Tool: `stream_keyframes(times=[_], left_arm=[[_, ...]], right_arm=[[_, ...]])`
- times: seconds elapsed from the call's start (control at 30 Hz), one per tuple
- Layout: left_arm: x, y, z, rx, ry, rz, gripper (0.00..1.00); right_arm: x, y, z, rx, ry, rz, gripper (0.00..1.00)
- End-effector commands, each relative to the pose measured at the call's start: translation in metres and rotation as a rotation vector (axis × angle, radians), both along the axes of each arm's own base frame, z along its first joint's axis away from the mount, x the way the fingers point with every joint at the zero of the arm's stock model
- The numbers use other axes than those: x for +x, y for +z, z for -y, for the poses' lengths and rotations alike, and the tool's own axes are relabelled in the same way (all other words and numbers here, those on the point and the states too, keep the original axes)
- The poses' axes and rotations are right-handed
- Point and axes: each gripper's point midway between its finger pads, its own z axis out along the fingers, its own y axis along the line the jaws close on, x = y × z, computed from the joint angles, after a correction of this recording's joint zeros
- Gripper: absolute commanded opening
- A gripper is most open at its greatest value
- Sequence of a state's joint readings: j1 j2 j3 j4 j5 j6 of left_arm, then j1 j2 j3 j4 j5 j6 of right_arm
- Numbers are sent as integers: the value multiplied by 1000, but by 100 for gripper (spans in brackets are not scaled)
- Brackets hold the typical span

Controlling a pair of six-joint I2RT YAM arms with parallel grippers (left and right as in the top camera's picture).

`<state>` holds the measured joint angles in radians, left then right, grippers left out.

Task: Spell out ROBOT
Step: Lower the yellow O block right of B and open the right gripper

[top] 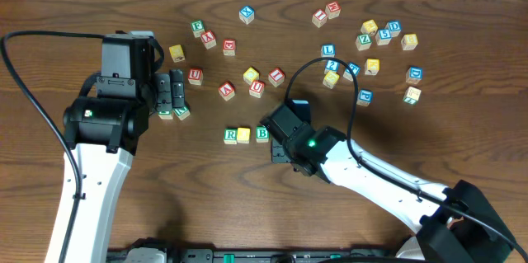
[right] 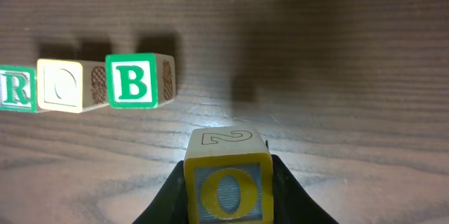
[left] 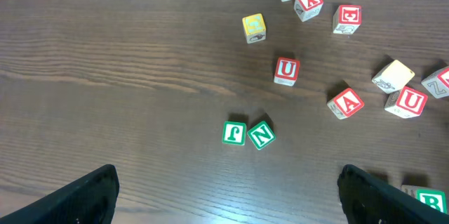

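Note:
The right gripper moves down and shifts toward the B next, bringing the O alongside, since the row ends at the B with bare table beside it.
Three cubes stand in a row near the table's middle: green-framed R (top: 231, 136), a yellow cube (top: 243, 135) and green-framed B (top: 262, 133). The right wrist view shows the same R (right: 15, 89), yellow cube (right: 64, 85) and B (right: 133, 80). My right gripper (right: 228, 182) is shut on a yellow-framed O cube (right: 228, 190), to the right of the B and nearer the camera. In the overhead view this gripper (top: 279, 141) sits just right of the B. My left gripper (left: 228, 203) is open and holds nothing, short of two green cubes (left: 247, 134). I cannot pick out the T cube.
Red-lettered cubes (top: 256, 88) lie scattered behind the row. Blue and yellow cubes (top: 371, 65) cluster at the back right. Green J (left: 235, 133) and N (left: 261, 135) cubes sit by my left gripper (top: 171, 90). A red U cube (left: 286, 70) lies beyond them.

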<state>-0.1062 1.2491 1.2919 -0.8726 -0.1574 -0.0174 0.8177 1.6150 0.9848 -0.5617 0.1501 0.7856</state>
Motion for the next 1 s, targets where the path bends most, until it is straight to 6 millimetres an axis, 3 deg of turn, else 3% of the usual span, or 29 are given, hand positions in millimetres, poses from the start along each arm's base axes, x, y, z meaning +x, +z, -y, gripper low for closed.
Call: stream_keyframes(times=[0.0, 0.13, 0.63, 0.97], left_arm=[[1, 7, -3, 17, -2, 14, 98], [1, 7, -3, 17, -3, 14, 98], [1, 7, -3, 17, -2, 14, 98], [1, 7, -3, 17, -2, 13, 98]], right_arm=[[2, -16, 1, -30, -20, -5, 4], [3, -49, 8, -104, -25, -48, 1], [33, -38, 0, -80, 27, 69, 1], [37, -40, -4, -72, 39, 83, 2]])
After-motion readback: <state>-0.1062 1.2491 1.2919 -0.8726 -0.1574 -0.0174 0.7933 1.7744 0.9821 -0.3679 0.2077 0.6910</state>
